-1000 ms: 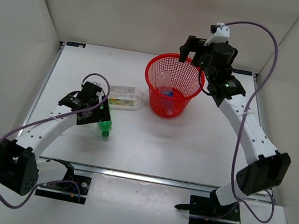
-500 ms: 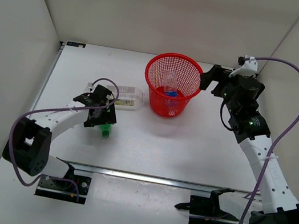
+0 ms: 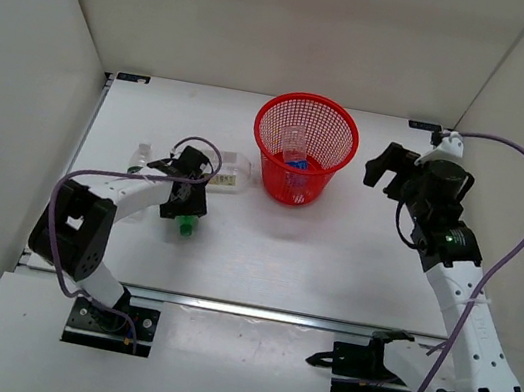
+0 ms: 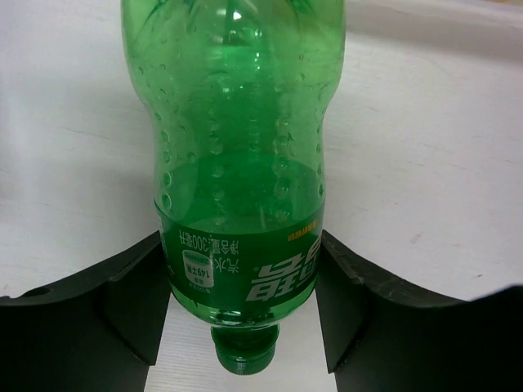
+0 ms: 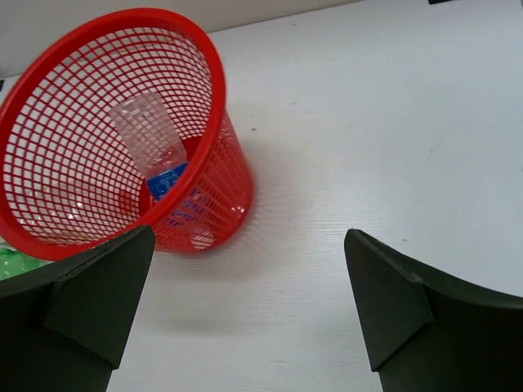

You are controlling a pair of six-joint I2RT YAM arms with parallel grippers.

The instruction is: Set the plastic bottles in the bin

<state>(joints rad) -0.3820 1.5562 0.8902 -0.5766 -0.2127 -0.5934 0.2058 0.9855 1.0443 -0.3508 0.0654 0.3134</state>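
The bin's rim is higher than the green bottle, so my left gripper must lift and go outward over the bin's opening (image 3: 307,131) to release it.
A small green bottle (image 4: 237,163) lies on the table with its cap (image 3: 185,229) toward the arms. My left gripper (image 4: 241,286) is shut on its labelled shoulder, both black fingers (image 4: 135,298) against its sides. The red mesh bin (image 3: 308,123) stands at the back centre and holds a clear bottle with a blue label (image 5: 155,155). A larger clear squarish bottle (image 3: 229,170) lies just left of the bin, partly hidden by my left arm. My right gripper (image 5: 249,237) hangs open and empty to the right of the bin (image 5: 204,106).
Something small and clear (image 3: 144,151) shows on the table left of my left arm. White walls close in the table (image 3: 332,259) on three sides. Metal rails and the two arm bases run along the near edge.
My left gripper has closed on the green bottle. My right arm has swung from above the bin to its right and lower, still open.
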